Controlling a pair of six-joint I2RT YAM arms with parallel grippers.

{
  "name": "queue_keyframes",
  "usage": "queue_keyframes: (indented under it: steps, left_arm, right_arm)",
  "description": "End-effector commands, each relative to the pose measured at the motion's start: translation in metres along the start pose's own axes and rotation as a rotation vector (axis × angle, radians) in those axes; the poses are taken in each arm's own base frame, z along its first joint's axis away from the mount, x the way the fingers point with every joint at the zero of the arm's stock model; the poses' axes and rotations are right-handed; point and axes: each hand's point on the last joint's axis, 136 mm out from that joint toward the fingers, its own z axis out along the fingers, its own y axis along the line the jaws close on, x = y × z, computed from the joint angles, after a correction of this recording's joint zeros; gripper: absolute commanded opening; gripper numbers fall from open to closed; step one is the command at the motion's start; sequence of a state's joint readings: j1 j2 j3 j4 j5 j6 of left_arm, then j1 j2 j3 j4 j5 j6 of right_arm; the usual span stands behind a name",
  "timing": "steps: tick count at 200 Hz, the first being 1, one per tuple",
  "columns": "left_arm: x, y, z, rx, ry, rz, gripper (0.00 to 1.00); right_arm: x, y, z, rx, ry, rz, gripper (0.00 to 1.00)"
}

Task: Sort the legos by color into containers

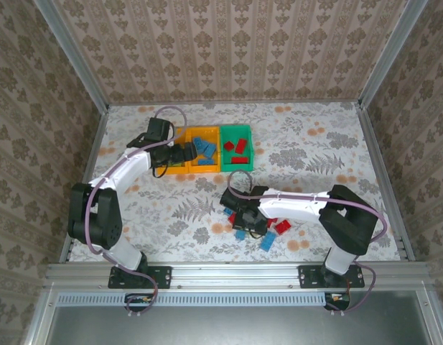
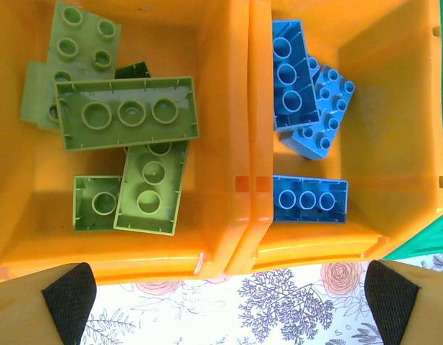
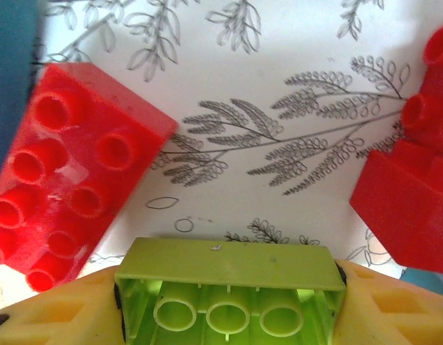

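Observation:
The robot needs to lift its right gripper and swing it outward over the orange container holding lime green legos, then release the lego there, because its color matches theirs.
My right gripper (image 3: 228, 305) is shut on a lime green lego (image 3: 228, 267), its hollow underside facing the camera, just above the floral table. A red lego (image 3: 70, 172) lies to its left and more red legos (image 3: 415, 187) to its right. From above, the right gripper (image 1: 239, 215) sits among loose red (image 1: 283, 227) and blue legos (image 1: 267, 243). My left gripper (image 2: 228, 305) is open at the near rims of two orange containers, one (image 2: 135, 255) holding lime green legos (image 2: 128, 113), the other (image 2: 393, 108) blue legos (image 2: 296, 72). The green container (image 1: 235, 129) holds red legos (image 1: 240, 147).
The three containers stand in a row at the table's back left. Metal frame rails (image 1: 379, 165) and patterned walls close in the table. The green container's corner (image 2: 429, 241) touches the blue-filled orange one. A blue lego (image 3: 13, 72) shows blurred at the upper left.

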State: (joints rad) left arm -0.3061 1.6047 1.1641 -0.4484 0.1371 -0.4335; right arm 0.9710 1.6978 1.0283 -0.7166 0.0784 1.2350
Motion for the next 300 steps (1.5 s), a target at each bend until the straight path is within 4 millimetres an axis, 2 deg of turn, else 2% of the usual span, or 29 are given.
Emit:
queue_keyframes:
  steps: [1,20,47,74,95,115,140,168,190,218,257,300]
  left_arm:
    - [0.003,0.004,-0.012,-0.019,-0.015,-0.002,1.0]
    - [0.008,0.011,-0.014,-0.047,-0.015,-0.01,1.0]
    - [0.016,0.021,-0.021,-0.081,-0.031,-0.039,1.0]
    - [0.022,0.027,-0.031,-0.095,-0.064,-0.058,1.0]
    - [0.031,0.033,-0.038,-0.11,-0.068,-0.054,1.0]
    - [0.045,0.039,-0.038,-0.116,-0.051,-0.058,1.0]
    - [0.063,0.042,-0.037,-0.103,-0.036,-0.084,1.0]
    - [0.082,0.049,-0.038,-0.103,-0.033,-0.109,1.0]
    - [0.096,0.059,-0.04,-0.13,-0.033,-0.133,1.0]
    - [0.106,0.061,-0.042,-0.117,-0.042,-0.151,1.0]
    - [0.113,0.061,-0.039,-0.109,-0.021,-0.154,1.0]
    - [0.115,0.061,-0.038,-0.106,-0.013,-0.151,1.0]
  right_arm:
    - [-0.015,0.004,-0.018,0.018,-0.056,-0.047,0.49]
    - [-0.03,0.018,-0.042,-0.036,-0.099,-0.078,0.48]
    - [-0.063,0.047,-0.073,-0.178,-0.178,-0.092,0.48]
    - [-0.102,0.093,-0.09,-0.43,-0.198,-0.06,0.48]
    - [-0.135,0.13,-0.107,-0.563,-0.23,-0.084,0.48]
    - [-0.163,0.177,-0.126,-0.71,-0.219,-0.118,0.49]
    - [-0.194,0.226,-0.133,-0.865,-0.177,-0.109,0.49]
    - [-0.217,0.264,-0.125,-0.968,-0.108,-0.083,0.49]
    - [-0.231,0.283,-0.117,-1.018,-0.08,-0.053,0.49]
    - [-0.243,0.299,-0.114,-1.059,-0.071,-0.023,0.5]
    - [-0.254,0.309,-0.101,-1.093,-0.053,0.035,0.57]
    - [-0.256,0.311,-0.09,-1.077,-0.043,0.044,0.68]
